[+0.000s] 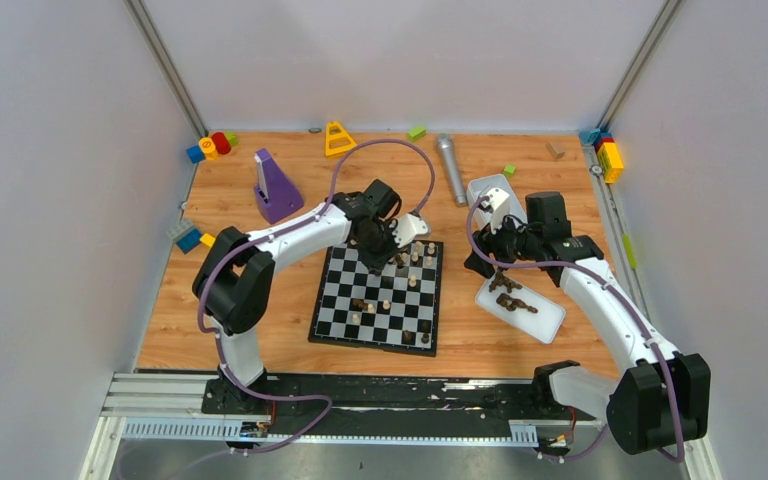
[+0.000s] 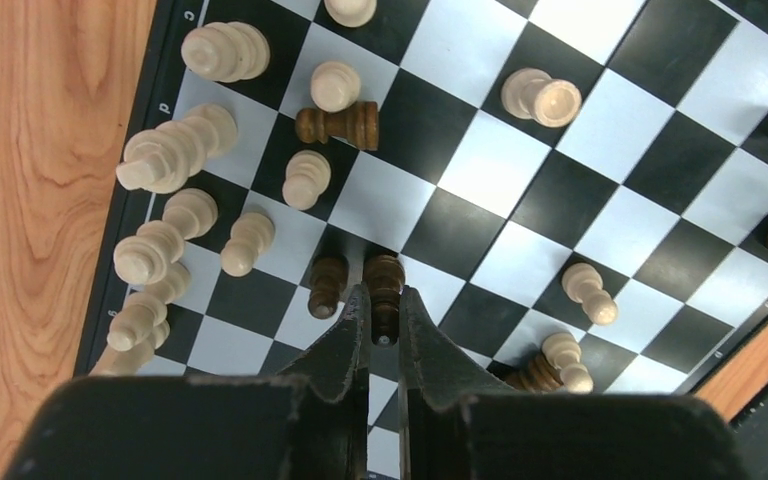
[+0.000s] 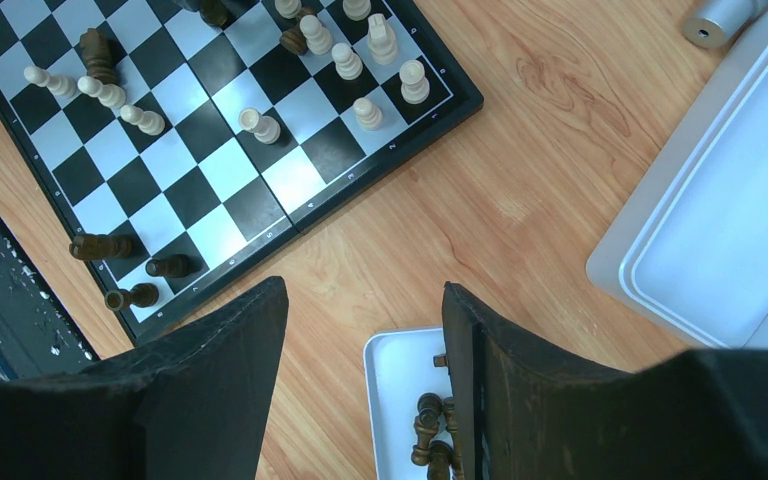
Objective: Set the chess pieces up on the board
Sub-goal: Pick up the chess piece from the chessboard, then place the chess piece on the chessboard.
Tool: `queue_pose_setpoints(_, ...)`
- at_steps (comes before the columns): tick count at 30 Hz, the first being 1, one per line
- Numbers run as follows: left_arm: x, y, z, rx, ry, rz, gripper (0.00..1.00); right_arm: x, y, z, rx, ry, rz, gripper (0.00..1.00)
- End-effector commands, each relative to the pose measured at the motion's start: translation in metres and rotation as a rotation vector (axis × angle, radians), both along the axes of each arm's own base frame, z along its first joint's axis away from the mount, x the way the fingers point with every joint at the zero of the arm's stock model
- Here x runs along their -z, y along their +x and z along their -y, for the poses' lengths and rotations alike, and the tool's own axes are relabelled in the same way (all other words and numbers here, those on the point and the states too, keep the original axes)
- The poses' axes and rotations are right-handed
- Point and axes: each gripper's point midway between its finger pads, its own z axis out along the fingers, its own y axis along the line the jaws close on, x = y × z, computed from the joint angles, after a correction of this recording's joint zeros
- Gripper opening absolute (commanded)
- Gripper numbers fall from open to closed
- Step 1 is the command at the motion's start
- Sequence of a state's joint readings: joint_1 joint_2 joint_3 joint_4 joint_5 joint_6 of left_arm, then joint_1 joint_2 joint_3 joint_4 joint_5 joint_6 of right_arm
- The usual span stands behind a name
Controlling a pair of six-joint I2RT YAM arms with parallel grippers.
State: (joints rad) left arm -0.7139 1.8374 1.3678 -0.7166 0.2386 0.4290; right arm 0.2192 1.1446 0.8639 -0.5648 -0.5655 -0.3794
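The left gripper will next carry its piece up, back and down and let go of it on the board's near row (image 1: 351,331), because dark pieces stand there.
The black-and-white board (image 1: 335,310) lies in the middle of the table with cream and dark brown chess pieces scattered on it. My left gripper (image 2: 384,300) points down over the board's far side (image 1: 375,250), its jaws closed round a dark brown piece (image 2: 384,275) that stands on a square. Another dark piece (image 2: 327,285) stands just left of it, and cream pieces (image 2: 165,160) line the board's edge. My right gripper (image 3: 362,290) hangs open and empty over the small white tray (image 3: 400,370), which holds several dark pieces (image 3: 430,425).
A larger white tray (image 3: 730,220) and a grey cylinder (image 1: 450,168) lie behind the right arm. A purple block (image 1: 276,190) and a yellow triangle (image 1: 338,138) stand at the back left. Coloured toy blocks (image 1: 210,147) sit in the far corners.
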Motion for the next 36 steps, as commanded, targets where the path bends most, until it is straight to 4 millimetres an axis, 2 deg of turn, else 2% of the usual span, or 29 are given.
queue_pose_setpoints(1, -0.049, -0.009, 0.011, 0.067, -0.111, 0.047, 0.04, 0.001, 0.001, 0.001, -0.009, -0.005, 0.011, 0.59)
queue_pose_setpoints(4, -0.067, -0.025, 0.007, 0.113, -0.146, 0.061, 0.04, 0.001, 0.001, 0.001, -0.008, -0.006, 0.012, 0.59)
queue_pose_setpoints(8, -0.074, -0.054, 0.002, 0.178, -0.165, 0.048, 0.04, 0.001, 0.002, 0.002, -0.005, -0.007, 0.015, 0.59)
queue_pose_setpoints(9, -0.07, -0.064, 0.0, 0.194, -0.157, 0.031, 0.04, 0.001, 0.002, 0.002, -0.006, -0.008, 0.014, 0.59)
queue_pose_setpoints(12, -0.075, -0.08, -0.009, 0.214, -0.152, 0.035, 0.05, 0.001, 0.002, 0.003, -0.002, -0.011, 0.016, 0.59)
queue_pose_setpoints(20, -0.057, -0.11, -0.071, 0.196, -0.009, 0.059, 0.05, 0.002, 0.002, 0.002, -0.007, -0.009, 0.011, 0.59)
queue_pose_setpoints(24, -0.045, -0.123, -0.093, 0.187, 0.043, 0.057, 0.05, 0.003, 0.002, 0.002, -0.009, -0.008, 0.01, 0.59)
queue_pose_setpoints(29, -0.035, -0.137, -0.1, 0.204, 0.025, 0.031, 0.06, 0.004, 0.002, 0.001, -0.012, -0.007, 0.004, 0.59)
queue_pose_setpoints(36, -0.026, -0.145, -0.09, 0.245, -0.031, 0.001, 0.11, 0.005, 0.002, 0.001, -0.012, -0.01, 0.001, 0.59)
